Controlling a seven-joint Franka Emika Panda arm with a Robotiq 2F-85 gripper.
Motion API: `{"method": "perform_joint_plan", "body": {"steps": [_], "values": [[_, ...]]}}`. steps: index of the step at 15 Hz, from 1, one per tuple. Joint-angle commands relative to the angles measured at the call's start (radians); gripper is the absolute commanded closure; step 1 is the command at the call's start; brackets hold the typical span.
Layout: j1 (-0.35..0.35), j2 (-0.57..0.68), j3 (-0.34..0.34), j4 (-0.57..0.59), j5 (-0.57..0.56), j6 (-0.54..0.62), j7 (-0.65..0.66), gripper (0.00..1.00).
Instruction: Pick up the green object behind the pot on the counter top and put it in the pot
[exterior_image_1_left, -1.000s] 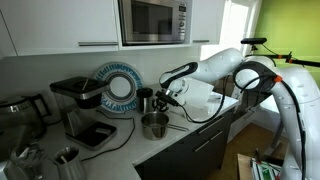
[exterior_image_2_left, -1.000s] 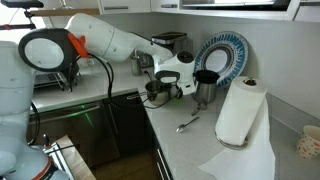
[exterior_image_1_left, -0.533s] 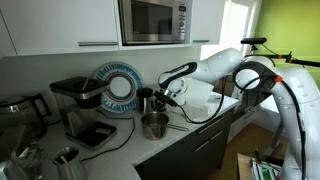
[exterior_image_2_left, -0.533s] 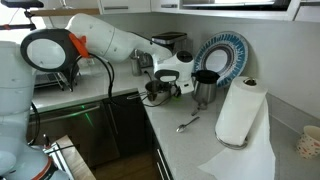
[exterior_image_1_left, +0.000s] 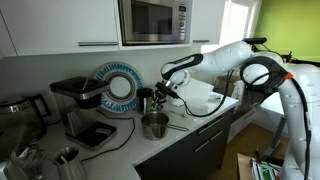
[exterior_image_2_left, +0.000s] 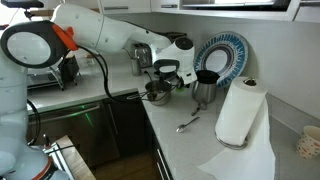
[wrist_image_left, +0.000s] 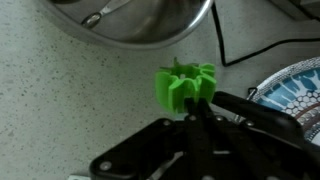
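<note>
My gripper should next lift the green object a little and then carry it across the pot's rim over the pot's opening (exterior_image_1_left: 154, 119) (wrist_image_left: 137, 14), because the object is still hanging outside the pot.
In the wrist view my gripper (wrist_image_left: 188, 100) is shut on the green object (wrist_image_left: 185, 84), a bright green lumpy piece held at the fingertips above the pale speckled counter top (wrist_image_left: 60, 100). The shiny steel pot (wrist_image_left: 140, 25) lies just beyond it at the top of that view. In both exterior views the gripper (exterior_image_1_left: 165, 93) (exterior_image_2_left: 166, 78) hangs a little above and behind the pot (exterior_image_1_left: 154, 125) (exterior_image_2_left: 157, 93). The green object shows in both exterior views as a small bright green piece just under the gripper fingers.
A steel carafe (exterior_image_1_left: 146, 100) (exterior_image_2_left: 205, 88) stands beside the pot, with a blue-patterned plate (exterior_image_1_left: 118, 87) (exterior_image_2_left: 222, 55) upright behind. A black coffee machine (exterior_image_1_left: 75, 100), a paper towel roll (exterior_image_2_left: 238, 112), a spoon (exterior_image_2_left: 188, 123) and a black cable (wrist_image_left: 240, 50) are nearby.
The arm has risen, and the gripper now sits higher above the counter behind the pot than in the earlier frames.
</note>
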Motion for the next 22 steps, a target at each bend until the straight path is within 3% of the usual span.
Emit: {"method": "perform_joint_plan", "body": {"steps": [1,13,19,20,22], "values": [[0.016,-0.068,-0.004,-0.038,-0.025,-0.003,-0.033,0.99],[0.086,-0.188,0.052,-0.139,-0.080,-0.046,-0.230,0.99],[0.091,-0.214,0.056,-0.175,-0.142,-0.218,-0.257,0.99],[0.093,-0.208,0.053,-0.175,-0.152,-0.216,-0.240,0.69],[0.091,-0.201,0.051,-0.173,-0.146,-0.204,-0.237,0.61]]}}
